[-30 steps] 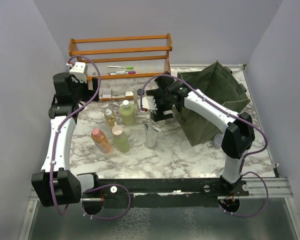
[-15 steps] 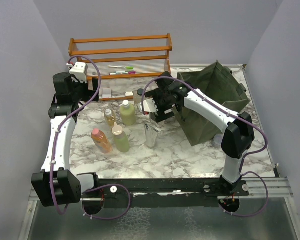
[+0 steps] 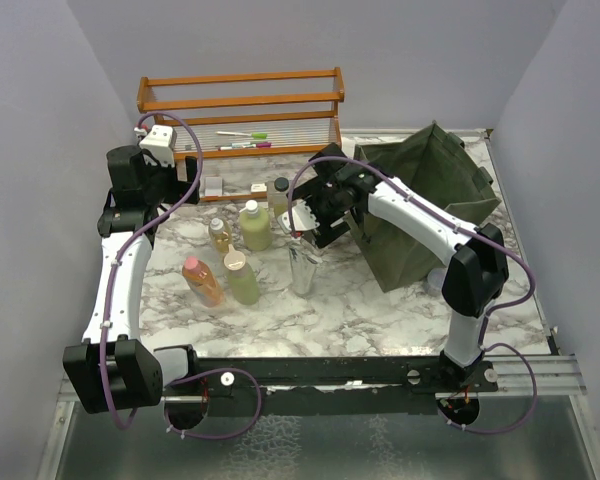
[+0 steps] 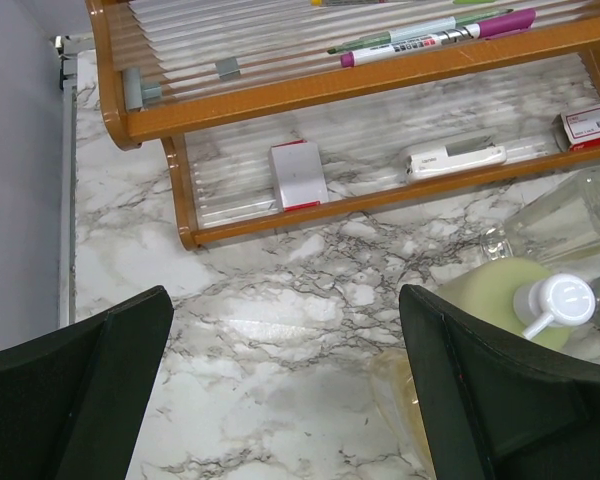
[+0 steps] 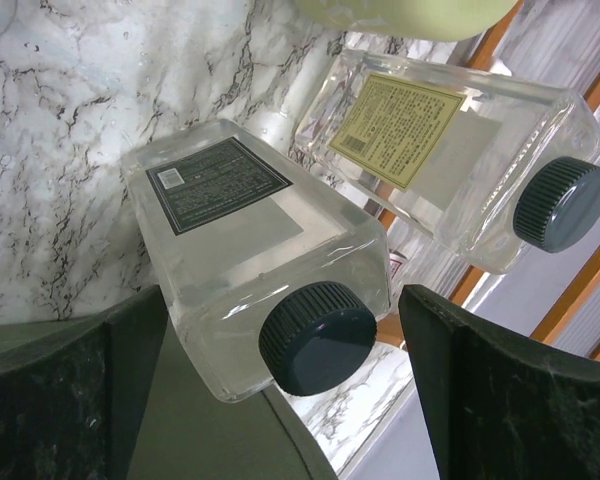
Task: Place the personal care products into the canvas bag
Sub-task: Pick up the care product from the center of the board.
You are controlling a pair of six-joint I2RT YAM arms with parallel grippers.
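The dark-labelled bottle is crooked between the open fingers, so my right gripper should next turn and move down around the bottle's upper sides, under the black cap.
The olive canvas bag [image 3: 435, 195] stands open at the right. On the marble stand a pale green pump bottle [image 3: 255, 226], a small amber bottle [image 3: 220, 236], an orange bottle [image 3: 202, 281], a pale green bottle [image 3: 243, 279], a silver tube [image 3: 303, 268] and a black-capped bottle [image 3: 280, 192]. My right gripper [image 5: 285, 385] is open, its fingers either side of the black cap of a clear dark-labelled bottle [image 5: 250, 235]. A second clear black-capped bottle [image 5: 450, 170] is beside it. My left gripper [image 4: 285, 400] is open and empty over bare marble, left of the pump bottle [image 4: 525, 300].
The orange wooden rack [image 3: 240, 105] stands at the back with pink and green pens [image 3: 245, 140] on it and small white boxes [image 4: 298, 175] beneath. A small lavender jar [image 3: 435, 282] sits in front of the bag. Grey walls close in on both sides.
My right gripper has turned slightly over the clear black-capped bottles. The left arm has not moved.
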